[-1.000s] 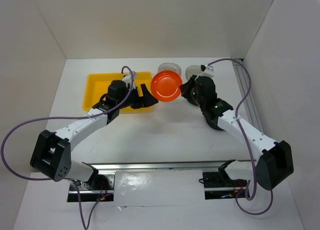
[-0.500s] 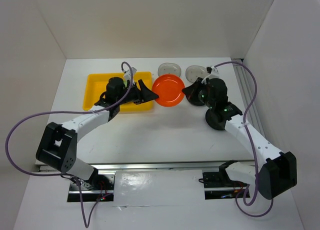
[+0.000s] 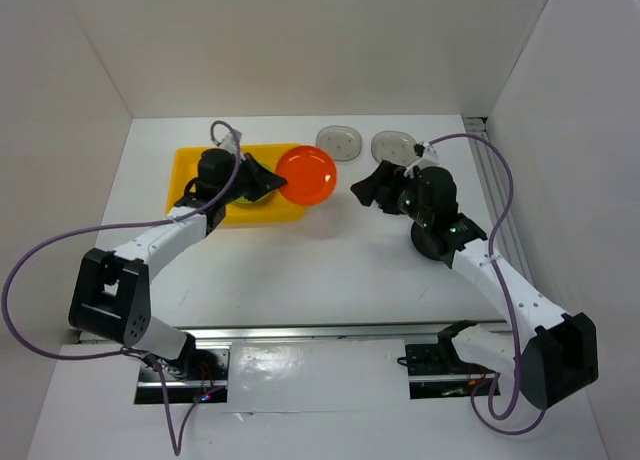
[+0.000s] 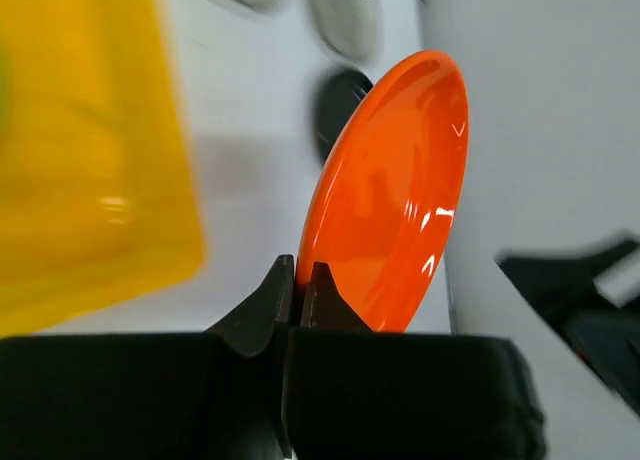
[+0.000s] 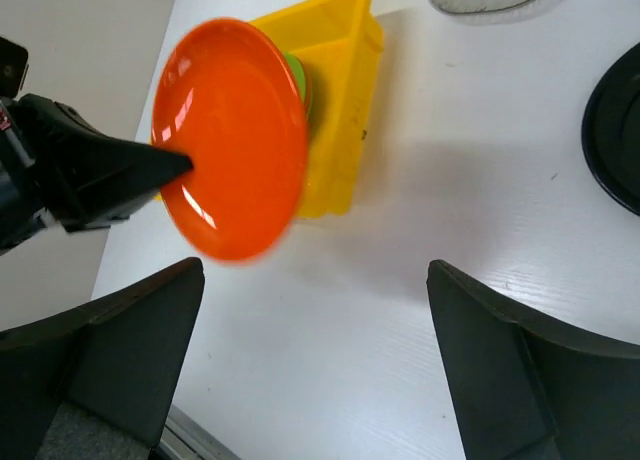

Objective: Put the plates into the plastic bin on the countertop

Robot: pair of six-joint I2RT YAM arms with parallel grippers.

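Observation:
The orange plate still sticks out past the bin's rim. I will move my left gripper to the left in the top view and lower it over the lime-green plate [image 3: 252, 195] [image 4: 3, 88] next.
My left gripper [image 4: 298, 280] is shut on the rim of the orange plate [image 4: 395, 190], holding it tilted on edge above the right end of the yellow plastic bin [image 3: 190, 168]. From above, that orange plate [image 3: 305, 175] overlaps the bin's right rim. A lime-green plate [image 5: 298, 80] lies in the bin, mostly hidden. My right gripper [image 5: 315, 270] stands wide open over the bare countertop [image 3: 330, 250], right of the plate and apart from it. Two grey plates [image 3: 338, 141] [image 3: 392, 145] lie at the back. A black plate [image 5: 618, 130] lies on the counter, partly under the right arm.
White walls enclose the countertop on three sides. A metal rail [image 3: 490, 180] runs along the right wall. Cables loop from both arms. The mounting rail [image 3: 320, 345] lies at the near edge.
The right gripper has let go of the orange plate and opened wide. The left gripper has shut on the plate's rim and carried it left over the bin's right end.

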